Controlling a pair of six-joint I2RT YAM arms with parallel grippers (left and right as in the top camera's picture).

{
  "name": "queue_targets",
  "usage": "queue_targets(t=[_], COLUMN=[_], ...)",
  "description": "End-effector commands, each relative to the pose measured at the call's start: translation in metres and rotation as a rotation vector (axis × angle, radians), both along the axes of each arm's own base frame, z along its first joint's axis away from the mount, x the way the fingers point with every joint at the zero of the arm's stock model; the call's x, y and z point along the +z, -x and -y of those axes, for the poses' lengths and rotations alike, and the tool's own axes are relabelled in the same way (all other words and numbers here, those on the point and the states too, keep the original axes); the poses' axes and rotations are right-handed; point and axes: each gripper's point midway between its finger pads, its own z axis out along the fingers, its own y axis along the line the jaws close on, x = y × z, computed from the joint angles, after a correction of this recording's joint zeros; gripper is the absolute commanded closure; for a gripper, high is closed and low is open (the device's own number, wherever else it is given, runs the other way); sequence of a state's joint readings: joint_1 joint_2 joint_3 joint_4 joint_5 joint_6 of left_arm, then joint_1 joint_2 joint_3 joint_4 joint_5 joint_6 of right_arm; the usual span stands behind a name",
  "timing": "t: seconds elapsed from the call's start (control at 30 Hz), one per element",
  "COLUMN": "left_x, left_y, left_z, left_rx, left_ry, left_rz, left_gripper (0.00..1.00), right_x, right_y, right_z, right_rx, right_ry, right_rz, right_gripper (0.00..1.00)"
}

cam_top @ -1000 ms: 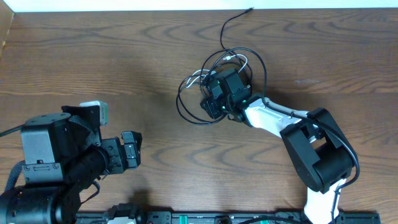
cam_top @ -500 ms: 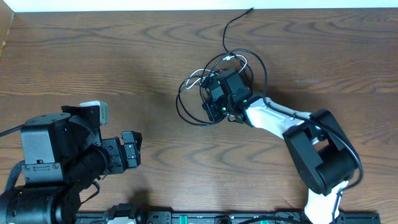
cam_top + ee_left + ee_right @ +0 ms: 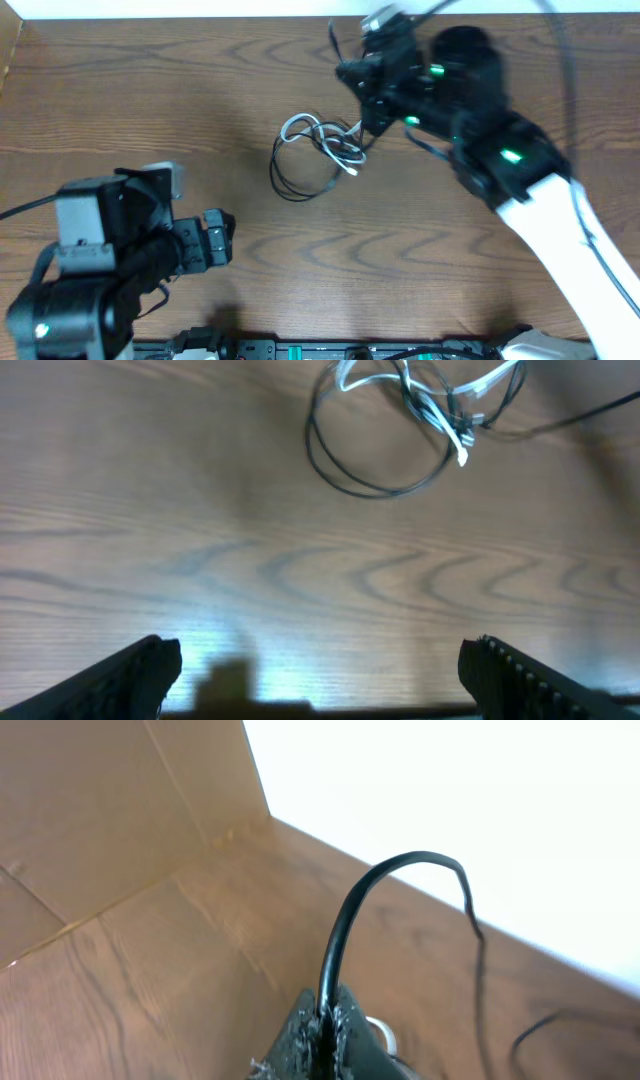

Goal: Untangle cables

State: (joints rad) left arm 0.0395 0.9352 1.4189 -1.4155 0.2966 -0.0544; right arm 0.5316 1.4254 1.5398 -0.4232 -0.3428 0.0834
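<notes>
My right gripper will pull the black cable away from the tangle to the right in the overhead view next and let go of it, since bare wood is there.
The cables (image 3: 318,150) lie tangled mid-table: a black loop with a white cord across its top. They also show in the left wrist view (image 3: 400,430) at the upper middle. My right gripper (image 3: 360,85) is raised above the far side of the tangle, blurred. In the right wrist view it (image 3: 325,1025) is shut on a black cable (image 3: 345,920) that arcs up out of the jaws. My left gripper (image 3: 218,240) is open and empty, near the front left, well short of the tangle; its fingers frame bare wood in the left wrist view (image 3: 320,680).
The wooden table's far edge (image 3: 200,18) meets a white wall. A cardboard panel (image 3: 120,810) stands at the table's far left corner. A thin black strand (image 3: 478,960) trails over the wood beyond my right gripper.
My right arm rose and swung toward the far edge with a black cable in its jaws. The tangle shifted left and got smaller. My left arm barely moved.
</notes>
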Motion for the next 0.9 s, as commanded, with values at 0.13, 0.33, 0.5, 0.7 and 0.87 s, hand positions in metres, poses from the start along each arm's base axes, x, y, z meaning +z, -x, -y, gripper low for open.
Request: queue_targets(t=[0.13,0.33,0.5,0.7,0.87], left_x=[-0.029,-0.051,-0.095,-0.145,-0.182], left_y=[-0.028,-0.048,-0.058,-0.059,-0.053], left_z=[0.044,0.073,0.085,0.103,0.121], left_rx=[-0.239,-0.418,-0.538,-0.656,-0.743], left_ry=[0.19,0.313,0.284,0.293,0.306], left_rz=[0.055,0.095,0.008,-0.154,-0.291], left_gripper=[0.06,0.06,0.06,0.06,0.1], right_x=[0.048,0.053,0.051,0.056,0.056], right_y=[0.027,0.035,0.035,0.038,0.037], right_z=[0.027,0.031,0.031,0.033,0.037], right_rx=[-0.044,-0.043,-0.043,-0.044,-0.066], right_ry=[-0.01,-0.012,-0.008,-0.015,-0.008], right_rz=[0.11,0.114,0.107,0.117,0.119], right_gripper=[0.99,0.99,0.99,0.99,0.99])
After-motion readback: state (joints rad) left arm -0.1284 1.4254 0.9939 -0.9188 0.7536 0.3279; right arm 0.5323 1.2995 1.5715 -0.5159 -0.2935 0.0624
